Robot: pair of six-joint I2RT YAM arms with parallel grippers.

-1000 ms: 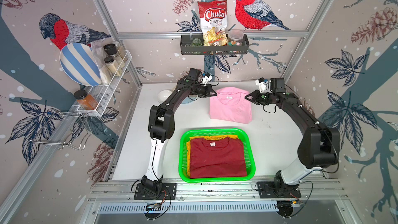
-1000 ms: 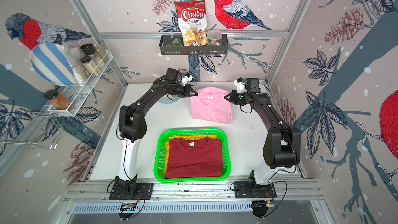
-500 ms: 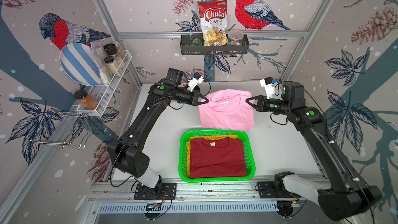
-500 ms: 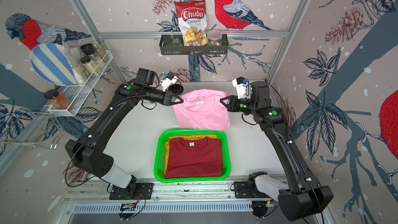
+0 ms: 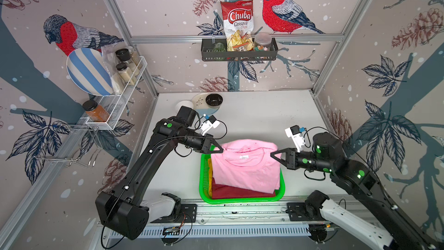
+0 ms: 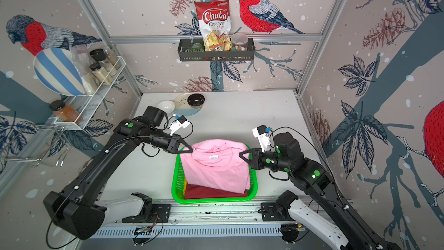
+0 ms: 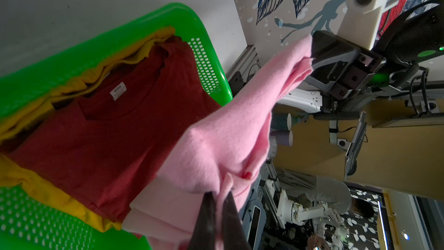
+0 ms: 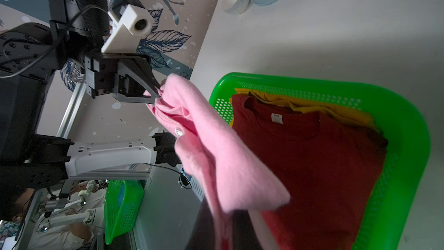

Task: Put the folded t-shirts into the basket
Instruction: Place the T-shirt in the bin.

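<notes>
My right gripper lowers the pink t-shirt's corner onto the dark red t-shirt's far end next and releases it, since that corner still hangs above the basket.
The pink t-shirt hangs stretched between my two grippers, over the green basket. My left gripper is shut on its far-left shoulder corner. My right gripper is shut on the far-right corner. The pink t-shirt's near end droops onto the dark red t-shirt, which lies flat in the basket. Under that lies the yellow t-shirt, showing along the basket's left and far sides.
A white bowl, a dark bowl and a plate sit at the table's back left. A black shelf basket hangs on the back wall. A white wire rack juts from the left wall.
Both arms have lifted the pink t-shirt off the back of the table and carried it toward the front. It now hangs over the basket, partly covering the dark red t-shirt.
</notes>
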